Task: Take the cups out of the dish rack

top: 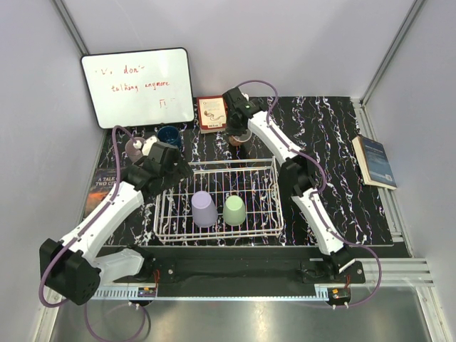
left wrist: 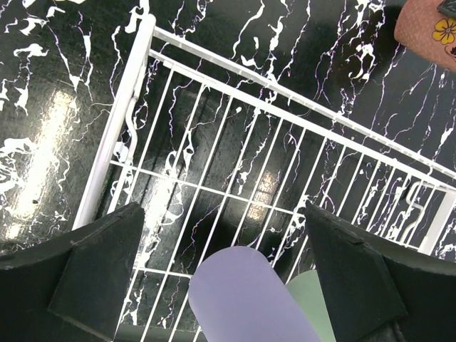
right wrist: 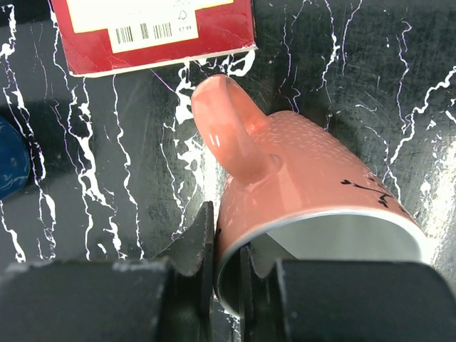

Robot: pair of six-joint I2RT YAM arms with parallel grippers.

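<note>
My right gripper draws back to the bare tabletop [top: 239,154] beside the rack's far bar next and releases the terracotta cup there.
The white wire dish rack [top: 267,203] sits mid-table and holds a lavender cup [top: 204,209] and a light green cup [top: 234,210], both upside down. My left gripper [top: 171,162] is open and empty over the rack's far left corner. In its wrist view the gripper [left wrist: 222,214] hangs above the rack [left wrist: 128,121], with the lavender cup [left wrist: 249,299] and the green cup [left wrist: 313,306] just below. My right gripper [top: 237,134] is behind the rack. It [right wrist: 226,242] is shut on the rim of a terracotta cup with a white inside and a handle [right wrist: 306,192], one finger inside and one outside.
A dark blue cup [top: 169,135] and a mauve cup [top: 135,148] stand on the table behind the rack's left side. A red book [top: 211,112] lies beside the right gripper. A whiteboard [top: 137,87] leans at the back left, a blue book [top: 375,162] lies at the right and a dark book [top: 100,187] at the left.
</note>
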